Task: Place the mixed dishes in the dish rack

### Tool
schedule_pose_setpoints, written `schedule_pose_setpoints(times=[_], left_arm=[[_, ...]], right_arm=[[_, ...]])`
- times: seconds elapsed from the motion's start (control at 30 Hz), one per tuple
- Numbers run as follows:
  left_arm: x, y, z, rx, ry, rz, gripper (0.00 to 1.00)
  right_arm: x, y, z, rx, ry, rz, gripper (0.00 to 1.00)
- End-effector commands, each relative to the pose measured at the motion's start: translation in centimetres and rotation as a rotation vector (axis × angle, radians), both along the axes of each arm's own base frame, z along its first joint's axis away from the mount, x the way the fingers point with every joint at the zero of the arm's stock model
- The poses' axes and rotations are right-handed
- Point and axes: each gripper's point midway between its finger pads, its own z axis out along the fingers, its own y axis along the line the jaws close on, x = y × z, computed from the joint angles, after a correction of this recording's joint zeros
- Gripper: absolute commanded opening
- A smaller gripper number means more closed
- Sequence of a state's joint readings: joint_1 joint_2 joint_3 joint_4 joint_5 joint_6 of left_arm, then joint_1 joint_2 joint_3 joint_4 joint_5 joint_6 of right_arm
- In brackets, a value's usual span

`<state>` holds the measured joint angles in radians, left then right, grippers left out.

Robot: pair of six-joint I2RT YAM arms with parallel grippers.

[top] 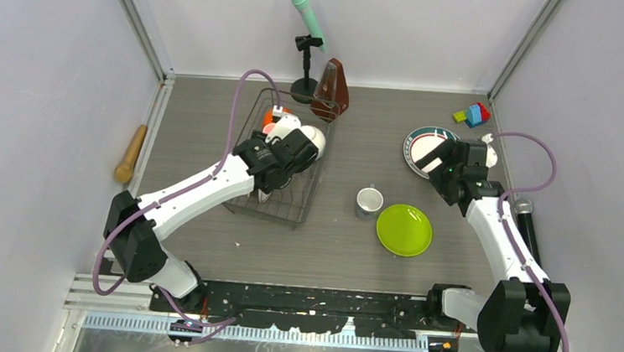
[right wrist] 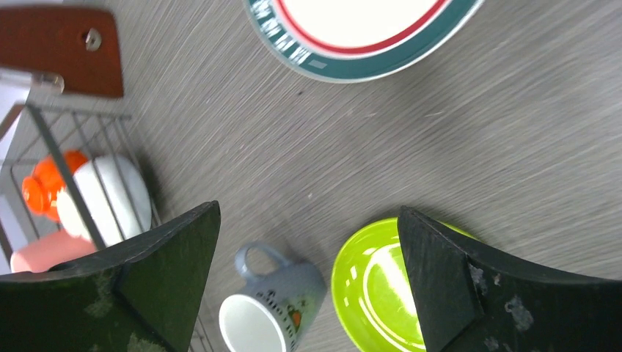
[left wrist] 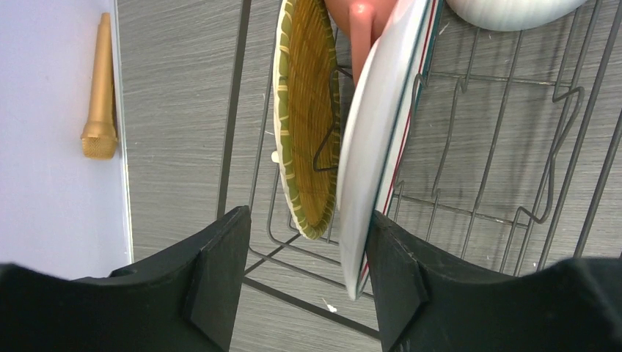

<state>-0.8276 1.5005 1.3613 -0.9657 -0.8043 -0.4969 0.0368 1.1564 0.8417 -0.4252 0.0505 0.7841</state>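
I next lower my right gripper onto the near rim of the red-green marked plate (right wrist: 443, 33), as the plate lies flat on the table below the open fingers.
The dish rack (top: 256, 123) stands left of centre. My left gripper (top: 292, 153) hangs over it, open (left wrist: 308, 271). Between its fingers a tan woven plate (left wrist: 308, 117) and a white plate (left wrist: 378, 147) stand upright in the slots; the white plate's edge lies against the right finger (left wrist: 396, 279). A pink mug (left wrist: 363, 22) and a white bowl (left wrist: 513, 11) lie beyond. An orange bowl (right wrist: 48, 187) sits in the rack. My right gripper (top: 448, 166) is open and empty (right wrist: 308, 286) above the table, beside a red-green marked plate (top: 424, 147). A small white cup (top: 369, 201) and a lime-green plate (top: 404, 229) lie on the table.
A brown metronome (top: 331, 89) and a green microphone on a stand (top: 307, 12) are behind the rack. Toy blocks (top: 473, 115) sit at the far right corner. A gold microphone (top: 131, 153) lies by the left wall, a black one (top: 524, 211) by the right.
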Motion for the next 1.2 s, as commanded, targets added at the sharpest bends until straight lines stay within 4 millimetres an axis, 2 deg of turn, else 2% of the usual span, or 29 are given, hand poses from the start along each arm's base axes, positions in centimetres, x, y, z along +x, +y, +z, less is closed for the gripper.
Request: schedule_pose_setpoints(times=[0.0, 0.13, 0.47, 0.7, 0.83, 1.03, 1.1, 1.17], left_arm=[[0.6, 0.3, 1.8, -0.063, -0.054, 0.006, 0.58], [0.4, 0.4, 2.4, -0.107, -0.056, -0.009, 0.58], [-0.9, -0.2, 6.7, -0.349, -0.093, -0.123, 0.66], [-1.8, -1.0, 8.4, -0.523, -0.08, -0.225, 0.72], [-1.9, -0.3, 8.6, -0.593, -0.063, -0.231, 0.72], [-1.8, 0.0, 8.8, -0.655, -0.053, -0.232, 0.72], [-1.7, 0.0, 8.9, -0.668, -0.054, -0.231, 0.72], [-1.6, 0.0, 9.0, -0.682, -0.054, -0.234, 0.72]], right_arm=[[0.7, -3.7, 1.1, -0.027, -0.007, -0.125, 0.97], [1.0, -5.6, 0.2, -0.025, 0.01, -0.186, 0.97], [4.0, -8.7, -3.7, 0.102, 0.012, -0.347, 0.91], [6.4, -9.2, -6.9, 0.205, -0.011, -0.441, 0.82], [7.0, -9.2, -8.7, 0.237, 0.007, -0.461, 0.76], [8.0, -9.6, -10.3, 0.27, -0.003, -0.499, 0.69], [8.1, -9.7, -11.4, 0.286, 0.014, -0.519, 0.64], [8.5, -9.6, -12.0, 0.307, 0.016, -0.52, 0.54]])
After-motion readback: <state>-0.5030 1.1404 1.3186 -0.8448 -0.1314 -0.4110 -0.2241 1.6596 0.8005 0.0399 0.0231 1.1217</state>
